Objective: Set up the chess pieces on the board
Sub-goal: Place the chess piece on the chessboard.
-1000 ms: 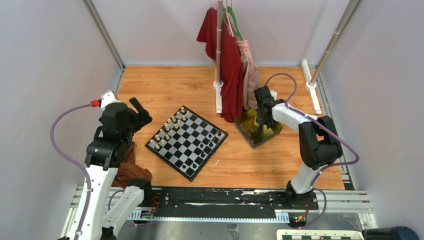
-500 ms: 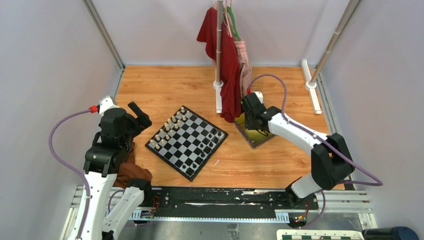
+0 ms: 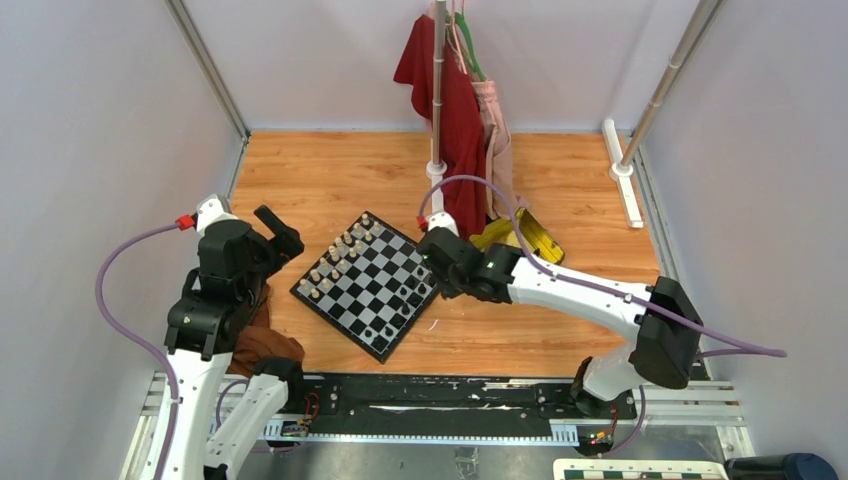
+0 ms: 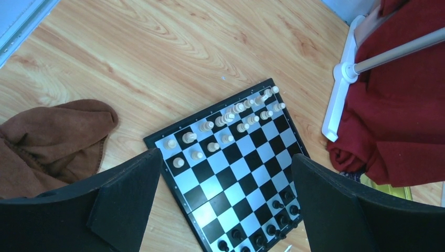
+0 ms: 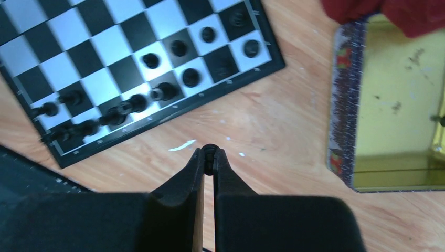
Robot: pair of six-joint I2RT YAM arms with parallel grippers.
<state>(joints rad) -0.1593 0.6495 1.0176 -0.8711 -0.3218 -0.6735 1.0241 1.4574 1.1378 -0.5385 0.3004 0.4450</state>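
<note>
The inner black row is missing pieces at the board's empty white square [image 3: 387, 315] [image 5: 99, 85]. I should move my right gripper to the left in the top view and down onto that square to let go.
The board [image 3: 375, 272] lies tilted on the wooden table, also in the left wrist view [image 4: 246, 173] and the right wrist view [image 5: 105, 58]. Cream chess pieces [image 3: 340, 255] [image 4: 225, 123] line its far-left side. Black chess pieces [image 3: 410, 295] [image 5: 131, 102] stand along its near-right side, all upright. My right gripper [image 3: 442, 280] [image 5: 210, 157] hangs above bare wood just off that edge, shut on a small black piece [image 5: 210, 151] at its fingertips. My left gripper [image 3: 283, 232] [image 4: 225, 157] is open and holds nothing, raised above the board's left corner.
A shiny gold tray [image 3: 520, 240] [image 5: 399, 105] sits right of the board. Red and pink garments [image 3: 440, 90] hang from a white stand [image 4: 338, 105] behind it. A brown cloth [image 3: 260, 340] [image 4: 52, 142] lies at the near left.
My right arm has swung left from over the gold tray to the board's right edge, its jaws staying shut. The left arm has barely moved.
</note>
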